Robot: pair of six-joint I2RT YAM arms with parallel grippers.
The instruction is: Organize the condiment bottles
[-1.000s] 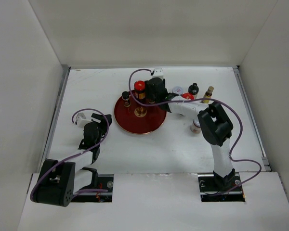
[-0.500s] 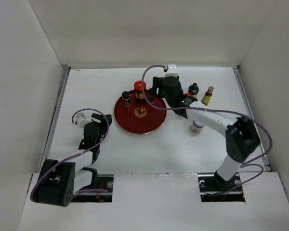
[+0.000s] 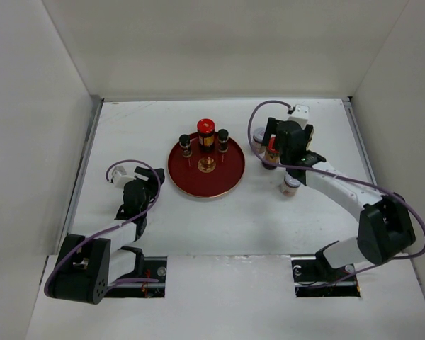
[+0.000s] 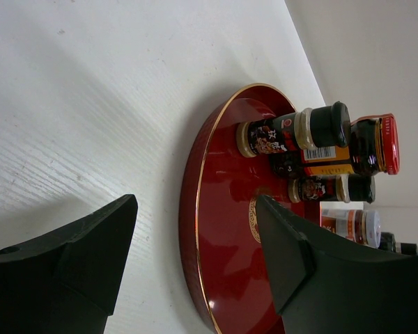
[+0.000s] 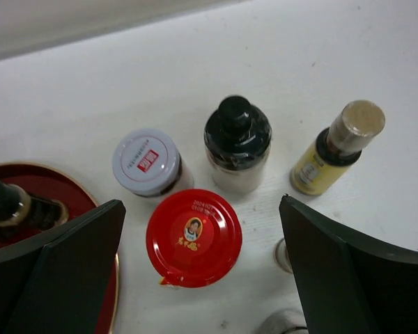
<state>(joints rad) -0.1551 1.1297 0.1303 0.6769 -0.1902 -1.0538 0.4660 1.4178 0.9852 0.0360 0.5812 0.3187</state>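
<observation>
The red-capped jar stands below, its top framed between the open fingers. The right gripper's fingers next go straight down around the red cap [image 3: 273,143] [image 5: 194,239] and close.
A round red tray [image 3: 205,185] holds three condiment bottles: a red-capped amber jar [image 3: 206,132] and two tiny black-capped dark ones [image 3: 185,145] [image 3: 223,137]. My right gripper [image 5: 202,205] is open above a cluster on the table to the right of the tray. Directly beneath it is a red-capped jar [image 5: 194,237], untouched. A white-lidded jar [image 5: 146,161], a black-capped jar [image 5: 237,139] and a slim yellow tan-capped bottle [image 5: 338,149] stand just beyond. My left gripper [image 4: 195,209] is open and empty, left of the tray rim [image 4: 195,229].
Another white-lidded jar [image 3: 290,185] stands alone near the right arm's forearm. White walls enclose the table at the back and both sides. The tray's near half [image 3: 202,180] is bare apart from its gold emblem.
My right gripper opened over the tray, left a tiny black-capped bottle standing there, and swung right to above the cluster. The left arm has not moved.
</observation>
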